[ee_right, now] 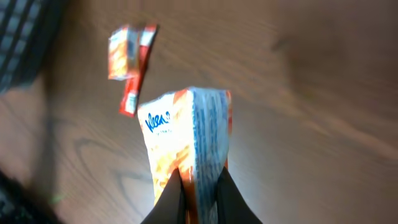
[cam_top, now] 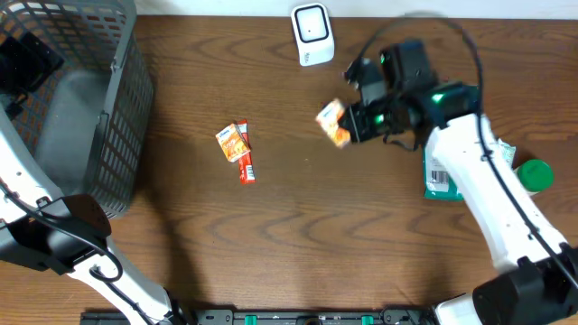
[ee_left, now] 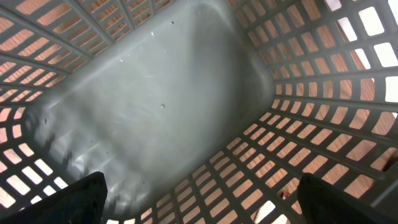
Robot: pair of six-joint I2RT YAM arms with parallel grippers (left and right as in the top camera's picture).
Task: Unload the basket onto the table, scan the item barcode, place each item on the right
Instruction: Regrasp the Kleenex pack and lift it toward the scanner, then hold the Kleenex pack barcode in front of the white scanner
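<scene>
My right gripper should next move to the scanner [cam_top: 312, 34], which lies to its upper left in the overhead view, then down over the green and white pack [cam_top: 440, 181] to release.
An orange and white tissue packet [cam_top: 331, 122] hangs above the table, below the white barcode scanner [cam_top: 312, 34] at the far edge. My right gripper [cam_top: 350, 121] is shut on it. In the right wrist view the packet [ee_right: 186, 127] shows its printed face, pinched at its bottom between the dark fingers [ee_right: 169, 202] of the right gripper [ee_right: 199, 190]. No barcode shows on it. My left gripper [ee_left: 202, 205] is open inside the grey basket [ee_left: 155, 93], with nothing between its fingertips [ee_left: 81, 199].
A second orange packet [cam_top: 231, 142] and a red stick packet [cam_top: 246, 164] lie mid-table. A green and white pack [cam_top: 440, 176] and a green cap [cam_top: 534, 175] lie at the right under the arm. The mesh basket [cam_top: 108, 135] fills the left.
</scene>
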